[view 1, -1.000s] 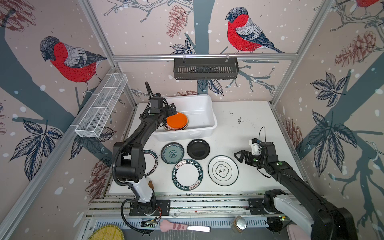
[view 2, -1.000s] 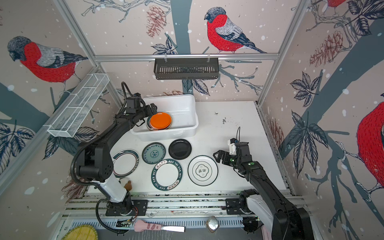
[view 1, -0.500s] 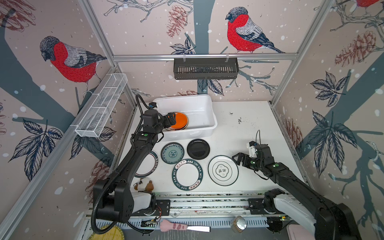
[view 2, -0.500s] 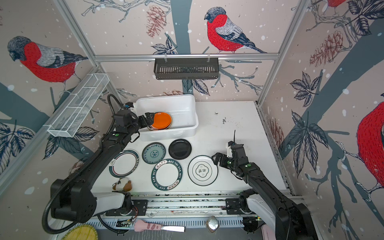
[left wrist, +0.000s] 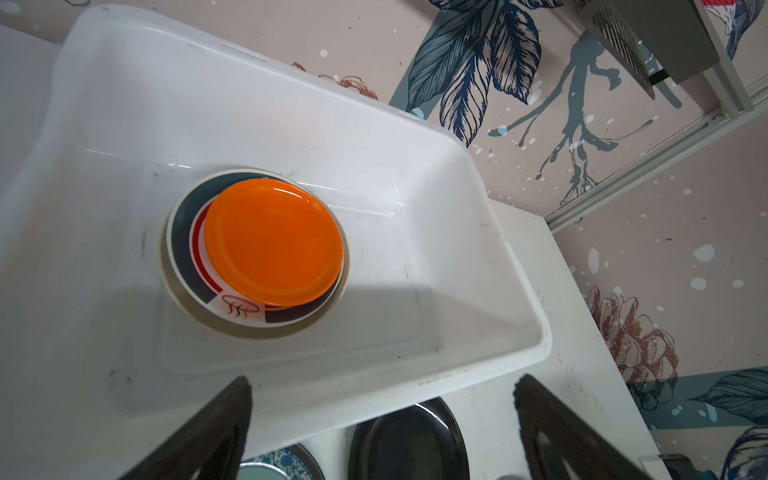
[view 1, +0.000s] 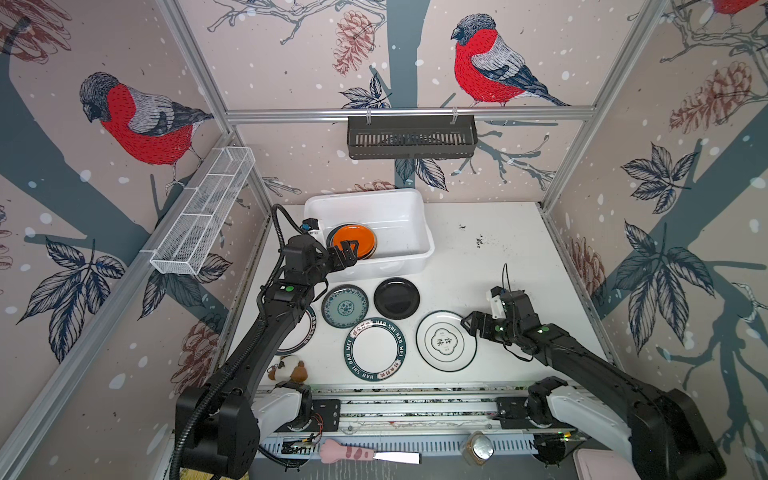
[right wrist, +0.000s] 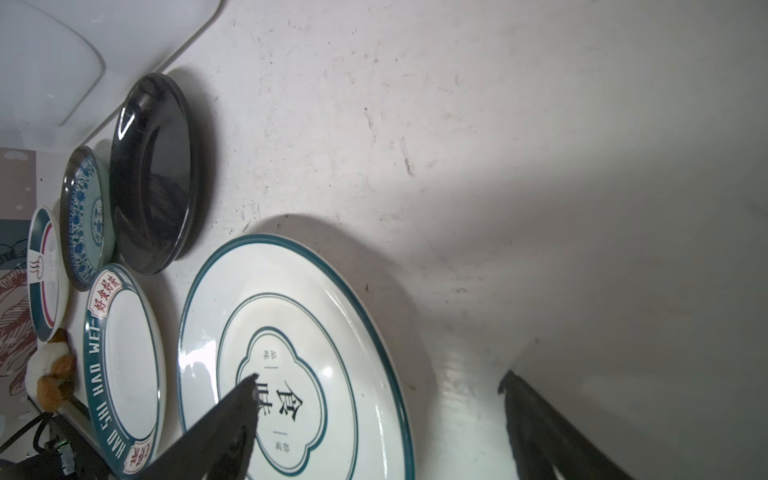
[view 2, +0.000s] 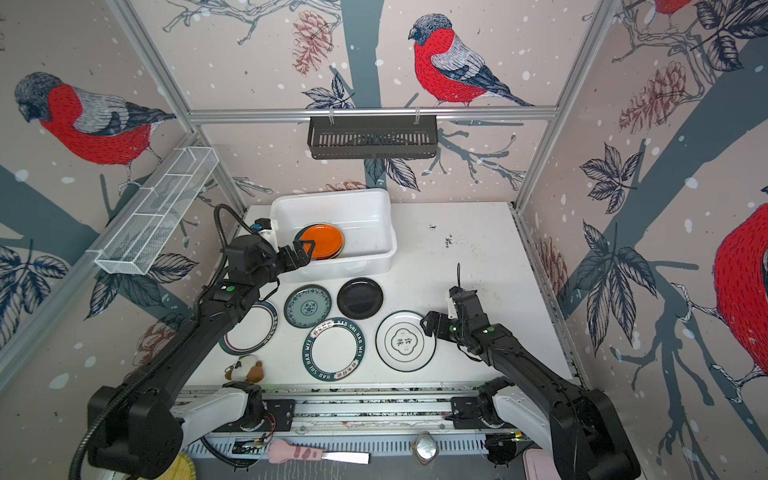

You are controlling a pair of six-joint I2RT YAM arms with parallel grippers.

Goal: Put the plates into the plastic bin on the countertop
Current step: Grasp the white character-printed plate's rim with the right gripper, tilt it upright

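My right gripper moves down next until its open fingers are on either side of the cream plate's rim (view 1: 476, 344) (right wrist: 403, 420), then closes, as it lies below, between them.
The white plastic bin (view 1: 420, 232) stands at the back left of the countertop (view 1: 498, 257). An orange plate (view 1: 353, 242) lies in it on a dark-banded white plate (left wrist: 183, 249). My left gripper (view 1: 347, 253) hangs open and empty over the bin's front rim. In front of the bin lie a teal patterned plate (view 1: 345, 306), a black plate (view 1: 396, 298), a lettered-rim plate (view 1: 374, 348) and a cream plate (view 1: 445, 340). Another banded plate (view 1: 308, 337) is half hidden under my left arm. My right gripper (right wrist: 378, 390) is open and straddles the cream plate's (right wrist: 291, 340) right rim.
A small stuffed toy (view 1: 289, 368) lies at the front left by the rail. A black slotted basket (view 1: 411, 137) hangs on the back wall. A white wire rack (view 1: 203, 216) runs along the left wall.
My left gripper has drawn back from inside the bin to its front rim, leaving the orange plate there. My right gripper has moved left and down onto the cream plate's edge.
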